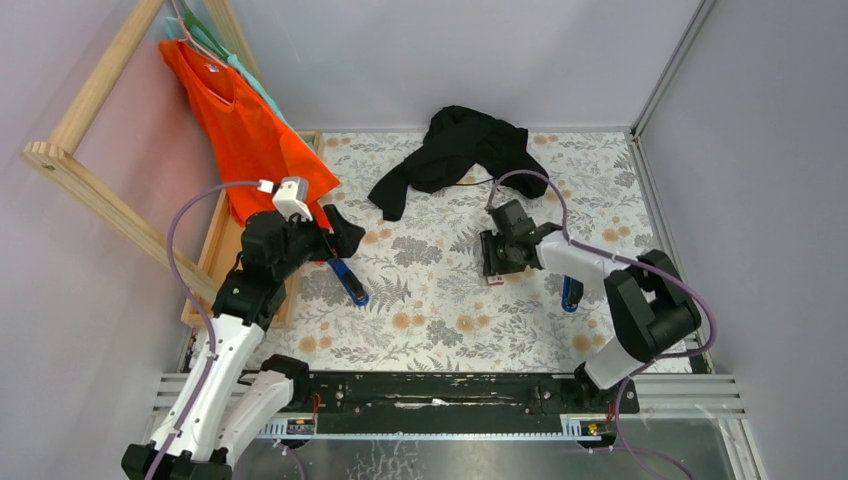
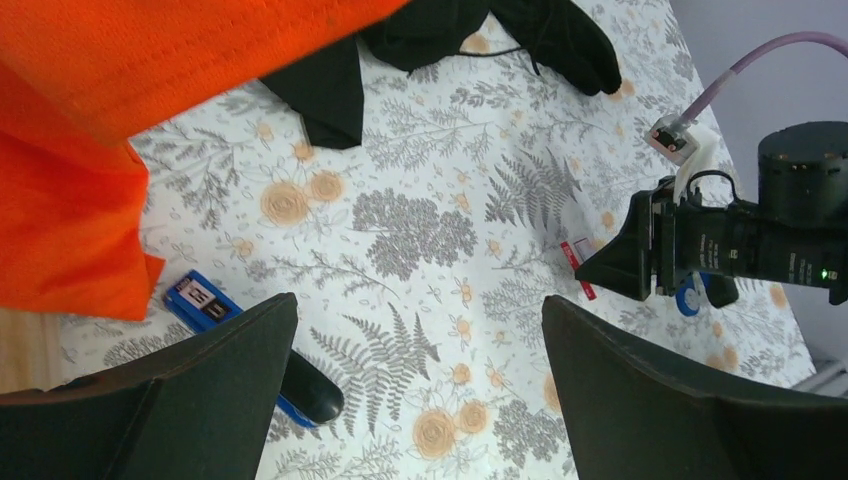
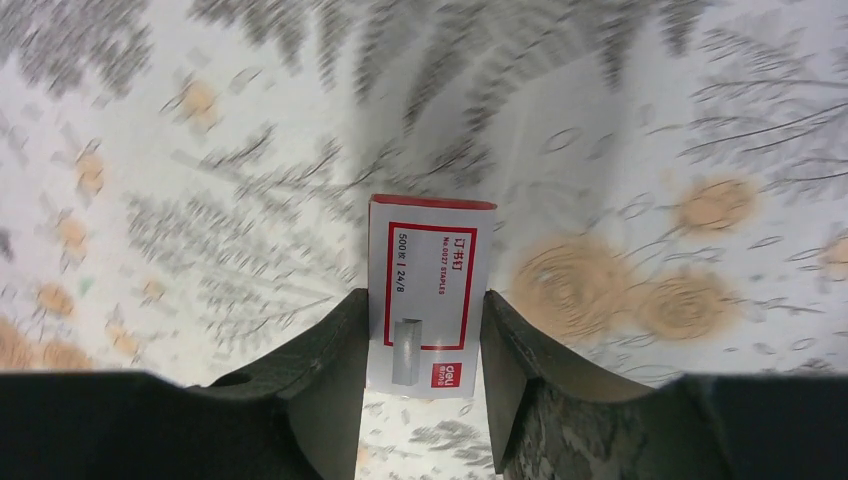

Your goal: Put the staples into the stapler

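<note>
Empty cloth lies back of my right gripper and to the left in the top view, so next my right gripper needs to swing the staples box (image 1: 495, 281) there, lower it and release.
The staples box (image 3: 430, 285), white with a red frame, sits between my right gripper's (image 3: 422, 300) fingers, which press on both its long sides. The cloth beneath is blurred while the box is sharp. In the top view the box (image 1: 495, 281) pokes out under the right gripper (image 1: 500, 265) mid-table. The grey staple tray is not in view. The blue-and-black stapler (image 1: 350, 282) lies left of centre. My left gripper (image 2: 420, 400) is open wide and empty above the cloth, with the stapler (image 2: 205, 303) by its left finger.
A black garment (image 1: 455, 150) lies at the back centre. An orange shirt (image 1: 240, 120) hangs on a wooden rack (image 1: 90, 130) at the left, over a wooden tray (image 1: 215, 260). A small blue object (image 1: 571, 295) lies under the right arm. Walls enclose the floral cloth.
</note>
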Tool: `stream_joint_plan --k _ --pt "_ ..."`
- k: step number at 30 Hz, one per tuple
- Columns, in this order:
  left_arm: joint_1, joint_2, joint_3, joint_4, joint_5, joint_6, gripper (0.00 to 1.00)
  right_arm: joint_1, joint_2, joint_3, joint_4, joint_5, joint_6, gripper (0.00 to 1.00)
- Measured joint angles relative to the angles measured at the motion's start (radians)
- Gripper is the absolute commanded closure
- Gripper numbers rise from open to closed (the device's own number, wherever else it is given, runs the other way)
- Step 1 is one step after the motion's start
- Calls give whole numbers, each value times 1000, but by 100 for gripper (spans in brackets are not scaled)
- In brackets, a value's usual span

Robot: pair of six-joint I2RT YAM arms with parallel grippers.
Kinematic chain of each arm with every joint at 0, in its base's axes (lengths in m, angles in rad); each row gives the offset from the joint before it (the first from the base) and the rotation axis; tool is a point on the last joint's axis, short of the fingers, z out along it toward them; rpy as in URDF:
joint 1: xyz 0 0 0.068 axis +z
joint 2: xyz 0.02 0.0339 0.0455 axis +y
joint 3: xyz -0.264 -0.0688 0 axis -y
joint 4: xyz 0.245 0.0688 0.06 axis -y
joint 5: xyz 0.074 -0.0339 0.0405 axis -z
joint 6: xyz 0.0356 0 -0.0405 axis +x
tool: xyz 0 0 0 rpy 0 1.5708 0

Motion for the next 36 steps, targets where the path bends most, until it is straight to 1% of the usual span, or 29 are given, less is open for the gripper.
stream_joint_plan --k 4,7,13,18,19,22,25,26,32,36 --pt "0 4 -8 -23 28 -48 0 96 -60 -54 20 -20 -7 59" --pt "-6 7 -50 -18 57 -107 0 166 -82 -90 43 -36 -11 58" --pt "-52 13 -178 16 90 -222 0 304 -76 -121 65 -64 -14 58" --pt "-74 10 -268 98 96 -298 0 412 -29 -94 91 -58 -31 56" --pt "-79 10 -282 112 96 -311 0 433 -14 -82 96 -55 -37 55" --pt "-84 11 -333 166 95 -349 0 484 13 -53 97 -30 -61 43" --pt "-85 11 -374 201 95 -378 0 521 28 -35 93 -8 -84 38" --pt "-85 13 -384 210 95 -385 0 532 30 -33 92 -2 -92 33" --pt "-96 40 -392 255 95 -407 1 562 31 -31 83 26 -109 31" --pt "-106 73 -392 279 97 -415 3 564 25 -31 53 51 -117 32"
